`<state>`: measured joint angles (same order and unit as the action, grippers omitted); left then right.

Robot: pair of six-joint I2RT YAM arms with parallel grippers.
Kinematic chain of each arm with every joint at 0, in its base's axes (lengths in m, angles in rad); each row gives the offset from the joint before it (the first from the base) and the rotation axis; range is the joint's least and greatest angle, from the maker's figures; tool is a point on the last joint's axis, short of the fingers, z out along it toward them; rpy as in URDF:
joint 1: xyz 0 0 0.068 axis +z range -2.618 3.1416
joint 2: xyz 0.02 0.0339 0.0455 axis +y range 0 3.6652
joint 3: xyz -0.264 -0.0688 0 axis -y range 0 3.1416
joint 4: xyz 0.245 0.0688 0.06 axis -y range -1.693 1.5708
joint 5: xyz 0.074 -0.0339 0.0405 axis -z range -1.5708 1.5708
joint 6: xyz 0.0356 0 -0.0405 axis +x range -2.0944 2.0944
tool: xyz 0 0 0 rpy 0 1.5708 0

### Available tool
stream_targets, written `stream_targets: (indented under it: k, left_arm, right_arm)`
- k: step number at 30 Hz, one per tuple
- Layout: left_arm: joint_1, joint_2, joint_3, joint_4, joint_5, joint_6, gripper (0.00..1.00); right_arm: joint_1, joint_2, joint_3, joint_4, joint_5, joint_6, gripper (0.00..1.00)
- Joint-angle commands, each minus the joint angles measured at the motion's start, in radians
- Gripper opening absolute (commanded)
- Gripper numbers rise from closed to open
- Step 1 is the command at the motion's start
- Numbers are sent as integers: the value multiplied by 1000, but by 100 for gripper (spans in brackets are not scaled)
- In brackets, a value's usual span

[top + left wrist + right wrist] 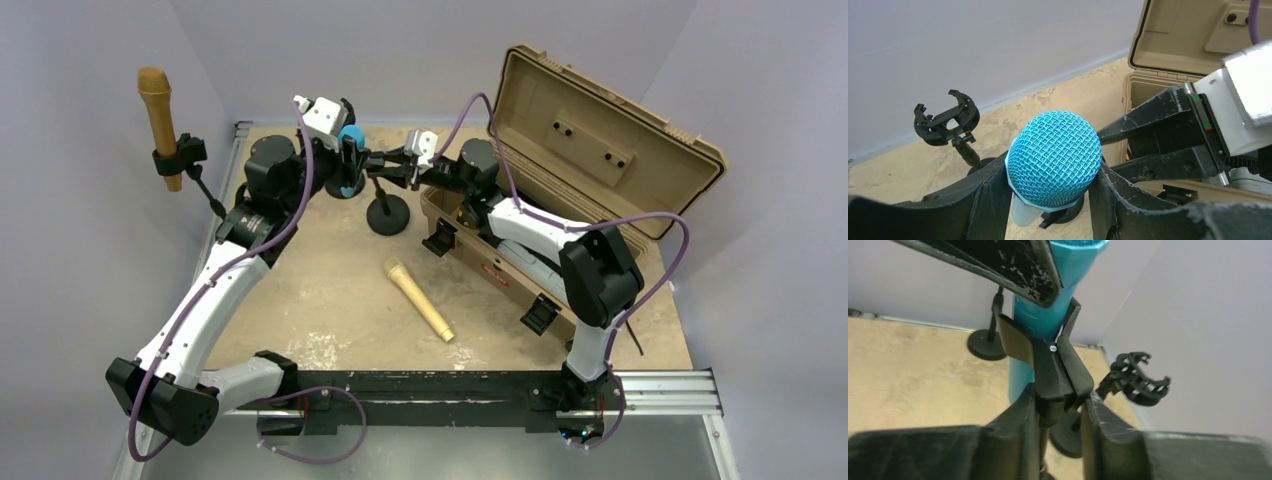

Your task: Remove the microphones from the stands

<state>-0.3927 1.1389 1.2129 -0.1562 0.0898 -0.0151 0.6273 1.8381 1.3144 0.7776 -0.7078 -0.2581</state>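
Note:
The left gripper moves back, then down next, to release the blue microphone (351, 140) beside the gold one. Clear tabletop lies there below the gripper and nearer my base.
A blue microphone (351, 140) with a mesh head (1055, 142) stands upright at the back middle of the table. My left gripper (347, 165) is shut on it just below the head, one finger on each side (1050, 172). In the right wrist view its teal body (1035, 320) runs down between the arms of the black stand clip (1070, 365). My right gripper (1058, 399) is shut on that clip's neck and reaches in from the right (388, 163). The stand's round base (388, 216) rests on the table below.
An open tan case (600, 150) lies at the right. A gold microphone (418, 298) lies on the table in the middle. A brown microphone (158, 110) stands in a stand at the far left. An empty clip stand (945, 120) is behind.

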Motion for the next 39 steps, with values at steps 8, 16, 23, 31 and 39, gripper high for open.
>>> stream_targets:
  k: [8,16,23,31,39]
  left_arm:
    - [6,-14,10,66,21,-24,0]
    - [7,-34,18,34,-97,4,0]
    - [6,-93,-7,41,-299,10,0]
    - [7,-140,-24,49,-543,-11,0]
    - [6,-139,-32,58,-499,-23,0]
  right_arm:
    - [0,-35,-2,117,13,69,0]
    - [-6,-39,-23,179,14,118,0]
    - [-30,-32,-48,223,21,162,0]
    - [-44,-10,-41,262,32,201,0]
    - [-45,-14,-45,235,132,204,28]
